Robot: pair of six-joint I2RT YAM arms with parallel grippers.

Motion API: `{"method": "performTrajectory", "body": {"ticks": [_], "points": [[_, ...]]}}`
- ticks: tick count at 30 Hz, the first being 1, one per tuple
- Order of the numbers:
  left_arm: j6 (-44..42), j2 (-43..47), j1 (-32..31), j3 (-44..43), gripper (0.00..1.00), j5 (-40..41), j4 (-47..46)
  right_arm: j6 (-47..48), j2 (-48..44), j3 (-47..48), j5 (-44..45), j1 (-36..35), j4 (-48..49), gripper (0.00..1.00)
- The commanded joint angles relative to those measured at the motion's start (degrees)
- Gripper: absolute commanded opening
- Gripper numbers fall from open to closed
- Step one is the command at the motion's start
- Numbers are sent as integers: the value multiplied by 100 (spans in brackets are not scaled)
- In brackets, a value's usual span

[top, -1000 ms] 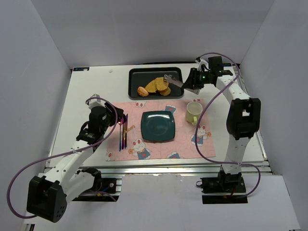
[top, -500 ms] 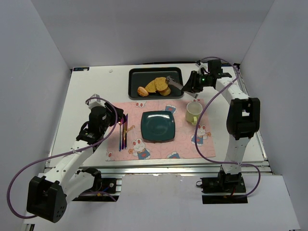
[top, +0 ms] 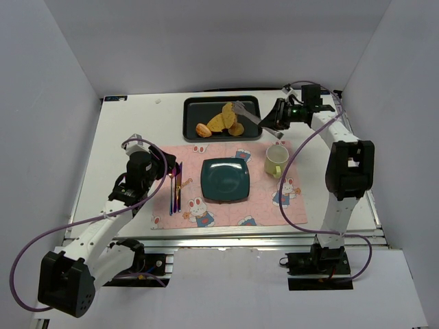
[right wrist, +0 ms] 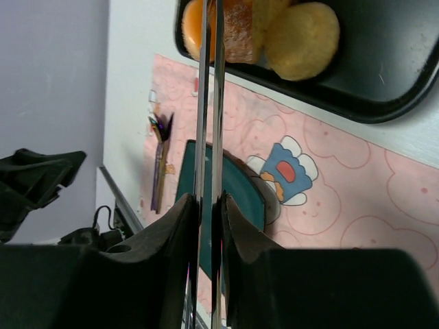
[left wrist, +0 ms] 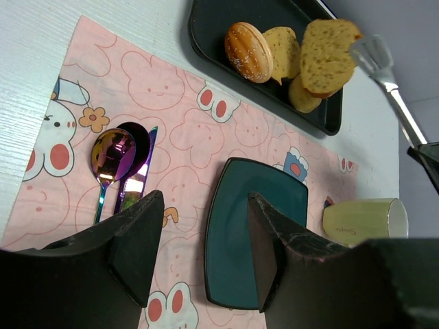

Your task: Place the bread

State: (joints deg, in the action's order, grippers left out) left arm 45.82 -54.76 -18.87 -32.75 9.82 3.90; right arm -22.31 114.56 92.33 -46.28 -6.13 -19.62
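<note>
The right gripper moves back from the tray (top: 188, 127) next and lowers the pinched slice onto the dark teal square plate (top: 225, 179) to release the slice from the tongs, as the plate is bare.
The bread lies in a black tray (top: 188, 127) at the back of the table: a seeded bun (top: 203, 129), a round roll (right wrist: 302, 38) and tan slices. My right gripper (top: 273, 118) is shut on metal tongs (top: 248, 116), whose tips pinch one slice (top: 227, 113) tilted up on its edge over the tray. In the right wrist view the tong arms (right wrist: 209, 103) run nearly together to that slice (right wrist: 236, 27). My left gripper (top: 173, 171) hovers open over the pink placemat, holding nothing; from its wrist I see the pinched slice (left wrist: 322, 55).
A dark teal square plate (top: 224, 179) sits mid-placemat. A pale yellow cup (top: 276, 159) stands to its right, below the right gripper. A spoon and other cutlery (top: 175, 192) lie left of the plate, under the left gripper. White walls close in the table.
The right gripper squeezed the tongs further shut on the slice, which tipped up from the pile. The left arm has not moved.
</note>
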Motion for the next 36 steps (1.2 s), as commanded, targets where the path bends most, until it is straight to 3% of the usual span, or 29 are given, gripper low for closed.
{"method": "performTrajectory", "body": {"ticks": [1, 9, 16, 22, 25, 32, 36], "points": [[23, 150, 15, -188, 61, 28, -47, -248, -636, 4, -689, 138, 433, 13], [41, 133, 24, -153, 61, 2, -135, 252, -1462, -1023, -1198, 103, -129, 11], [120, 124, 15, 23, 61, -51, -346, 2158, -2201, -2148, -1594, -222, -1781, 10], [129, 115, 15, 94, 61, -86, -355, 2845, -2509, -2826, -1130, -301, -2098, 12], [129, 141, 15, 94, 61, -86, -355, 3003, -2448, -2853, -735, -310, -2187, 17], [137, 247, 15, 146, 61, -60, -355, 3223, -2526, -2554, -320, -319, -2213, 45], [146, 299, 15, 173, 62, -42, -346, 3268, -2527, -2334, -215, -319, -2213, 46]]}}
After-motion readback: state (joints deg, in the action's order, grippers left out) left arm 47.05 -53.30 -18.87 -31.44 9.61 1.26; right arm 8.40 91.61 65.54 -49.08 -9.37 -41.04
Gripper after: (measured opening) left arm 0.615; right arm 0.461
